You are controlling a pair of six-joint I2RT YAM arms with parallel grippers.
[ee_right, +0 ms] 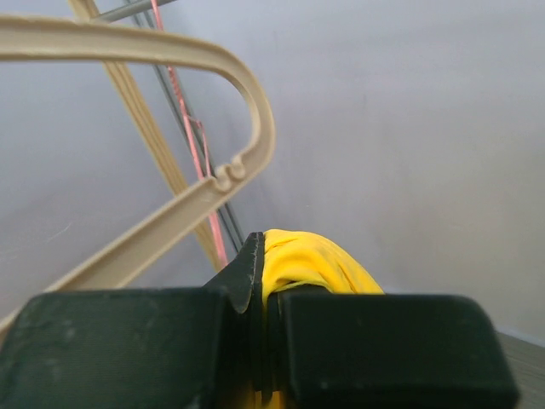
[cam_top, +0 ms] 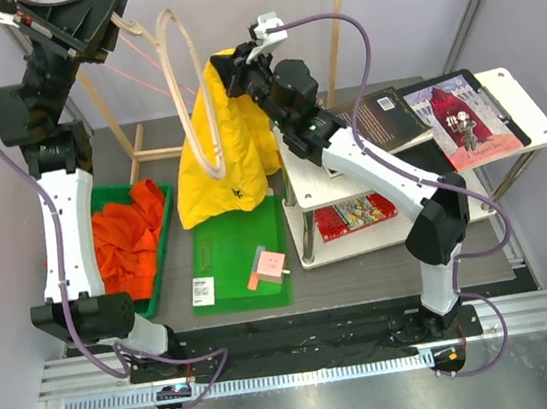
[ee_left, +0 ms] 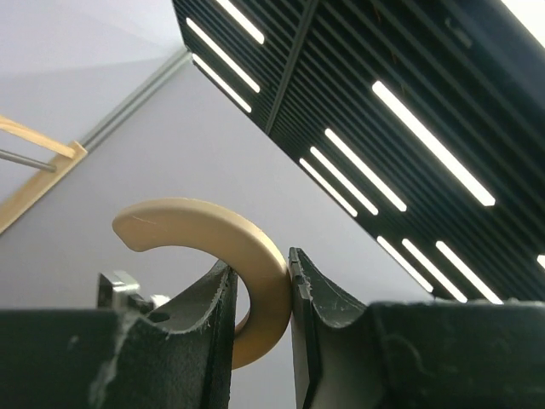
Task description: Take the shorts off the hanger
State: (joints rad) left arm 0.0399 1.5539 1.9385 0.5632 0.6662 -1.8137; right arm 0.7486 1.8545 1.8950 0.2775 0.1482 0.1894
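Note:
My right gripper should turn to face outward next, keep the yellow shorts above the green board's far end (cam_top: pixel 257 215), and let them go, since the hanger's curved end is bare.
The yellow shorts (cam_top: pixel 222 161) hang as a bunched drape above the green board, and my right gripper (cam_top: pixel 233 68) is shut on their top edge. The right wrist view shows yellow cloth (ee_right: pixel 315 260) pinched between the jaws of that gripper (ee_right: pixel 266 285). The beige plastic hanger (cam_top: pixel 171 12) curves down beside the shorts; its lower end overlaps the cloth, and I cannot tell whether it is still inside. My left gripper (cam_top: pixel 117 23), raised at the top left, is shut on the hanger's hook (ee_left: pixel 251 256). The orange-red shorts (cam_top: pixel 131 233) lie crumpled in the green bin.
A green bin (cam_top: pixel 165 264) sits at the left. A green board (cam_top: pixel 243 244) with a pink block (cam_top: pixel 269 264) and a white label lies in the middle. A white two-tier shelf (cam_top: pixel 537 134) with books stands at the right. A wooden rack (cam_top: pixel 135 147) stands behind.

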